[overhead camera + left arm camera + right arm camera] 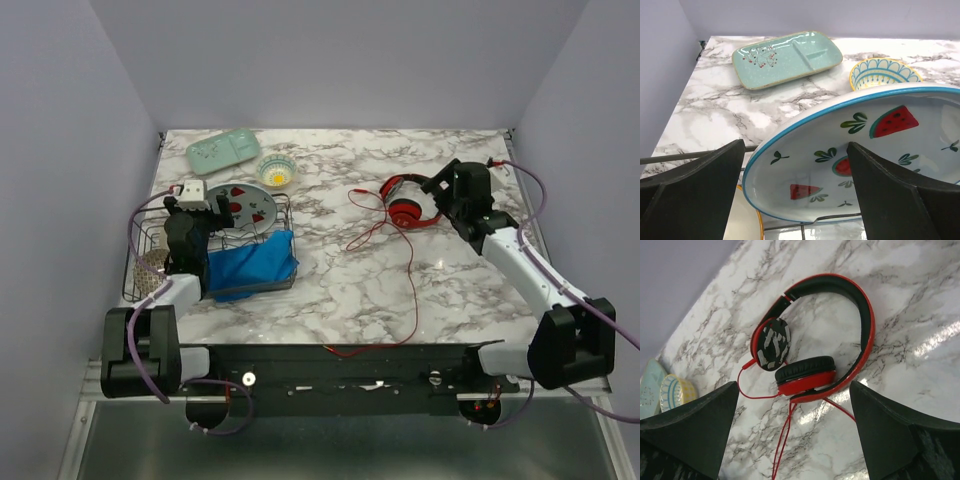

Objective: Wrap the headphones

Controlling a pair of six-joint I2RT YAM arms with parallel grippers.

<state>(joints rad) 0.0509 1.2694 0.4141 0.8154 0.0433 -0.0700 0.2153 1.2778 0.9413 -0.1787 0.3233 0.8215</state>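
The right gripper lowers onto the side of the headband near the lower cup next, since bare marble on both sides leaves room for its fingers.
The red headphones lie on the marble table at the right, headband arched toward the back. In the right wrist view the headphones show a black-lined red headband and black pads. Their thin red cable runs loose across the table to the front edge. My right gripper is open and empty, just right of the headphones and above them; its fingers frame the lower cup. My left gripper is open and empty above the wire rack, facing the watermelon plate.
A wire dish rack at the left holds the watermelon plate and a blue cloth. A teal divided tray and a small yellow-blue bowl sit at the back left. Walls close in on both sides.
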